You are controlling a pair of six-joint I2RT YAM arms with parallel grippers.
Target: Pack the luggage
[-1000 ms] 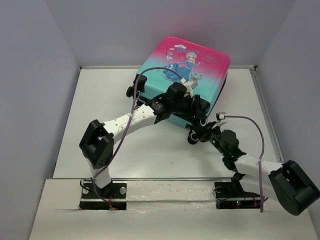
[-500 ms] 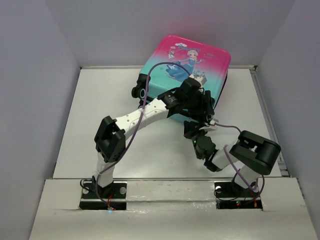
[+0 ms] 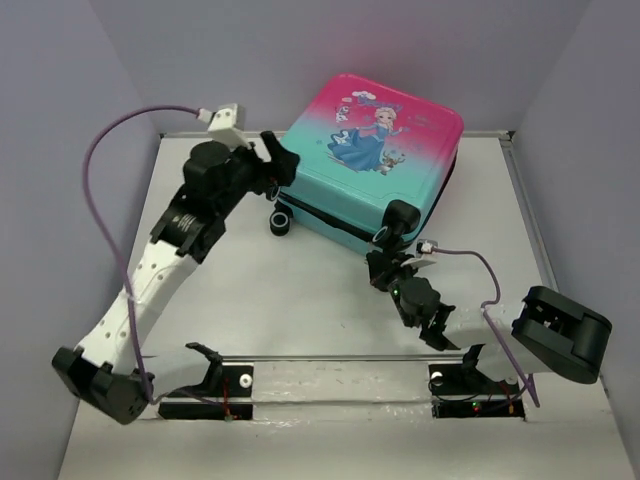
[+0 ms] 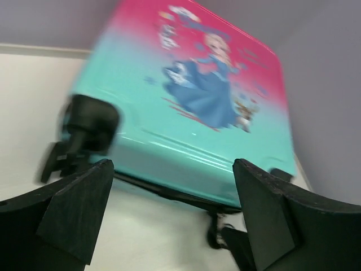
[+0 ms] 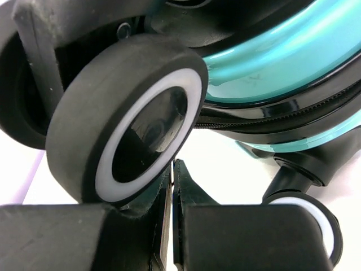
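Observation:
The left gripper moves down and to the left in the wrist view, around the luggage's upper corner wheel (image 4: 65, 154) next, because the wheel sits outside the gap between the fingers.
The luggage (image 3: 370, 165) lies flat and closed at the back middle of the table, pink-to-teal with the princess print facing up. My left gripper (image 3: 275, 165) is open and empty, raised beside the case's left corner, above a black wheel (image 3: 283, 222). In the left wrist view the luggage (image 4: 192, 96) and that wheel (image 4: 84, 121) lie beyond the open left gripper (image 4: 172, 192). My right gripper (image 3: 385, 262) is shut, low on the table by the front right wheel (image 3: 400, 215). In the right wrist view the shut right gripper (image 5: 172, 169) sits just under that wheel (image 5: 141, 118).
Grey walls enclose the white table (image 3: 250, 290) on three sides. A metal rail (image 3: 330, 357) runs along the near edge in front of the arm bases. A second wheel (image 5: 304, 220) and the teal shell with its black zip line (image 5: 271, 68) show in the right wrist view.
My left arm has swung off the top of the luggage to the back left, and its gripper now hangs open at the case's left corner. My right gripper stays by the front right wheel.

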